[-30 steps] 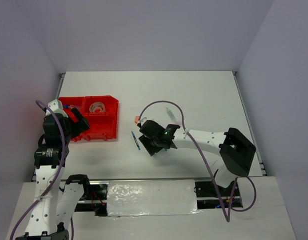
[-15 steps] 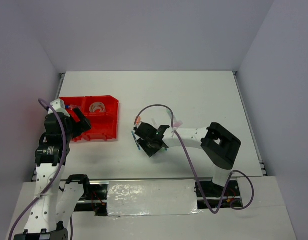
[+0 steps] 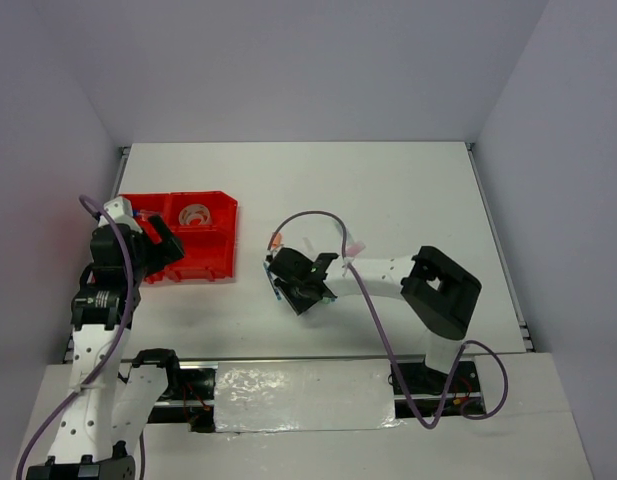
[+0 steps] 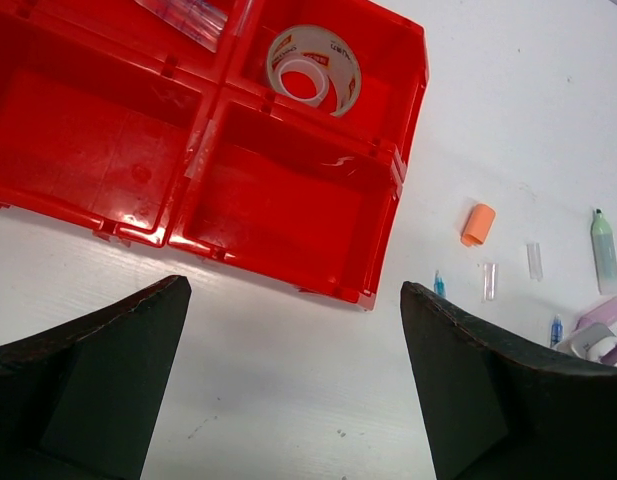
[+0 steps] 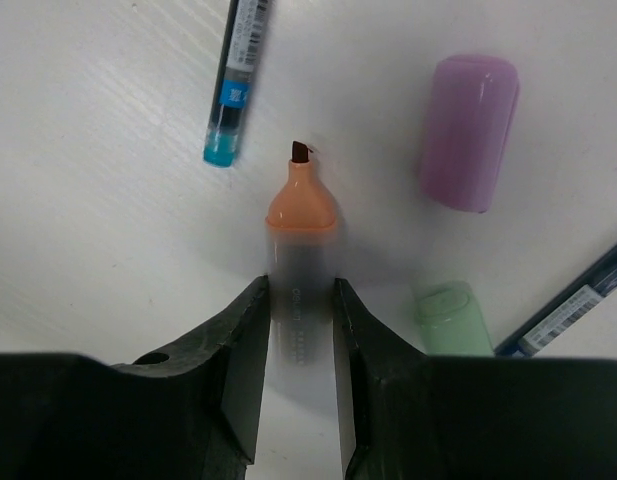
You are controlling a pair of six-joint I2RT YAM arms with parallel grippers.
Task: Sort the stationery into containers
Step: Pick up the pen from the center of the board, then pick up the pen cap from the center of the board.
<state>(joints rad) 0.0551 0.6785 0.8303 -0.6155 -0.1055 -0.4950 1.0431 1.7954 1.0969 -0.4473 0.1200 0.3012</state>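
Observation:
I will next swing my left gripper to the right in the top view, past the tray (image 3: 203, 258), and lower it onto the orange cap (image 3: 276, 240), because the orange marker is uncapped.
The red tray (image 3: 203, 258) sits at the left, and a tape roll (image 3: 196, 215) lies in its far right compartment. In the left wrist view the tray (image 4: 288, 190) holds the tape roll (image 4: 313, 70) and some clear items (image 4: 193, 15) in the far left compartment; the two near compartments are bare. My left gripper (image 4: 293, 290) is open and empty above the table, just in front of the tray. My right gripper (image 5: 300, 290) is shut on an uncapped orange marker (image 5: 301, 205), low at the table. In the top view the right gripper (image 3: 291, 278) is right of the tray.
Around the orange marker lie a blue pen (image 5: 238, 80), a purple cap (image 5: 468, 130), a green cap (image 5: 450, 318) and another blue pen (image 5: 578, 305). An orange cap (image 4: 478, 223), clear caps (image 4: 534, 260) and a green marker (image 4: 605, 250) lie right of the tray.
My right arm swung left and down over the loose stationery, then held nearly still in the last half second. My left arm has barely moved.

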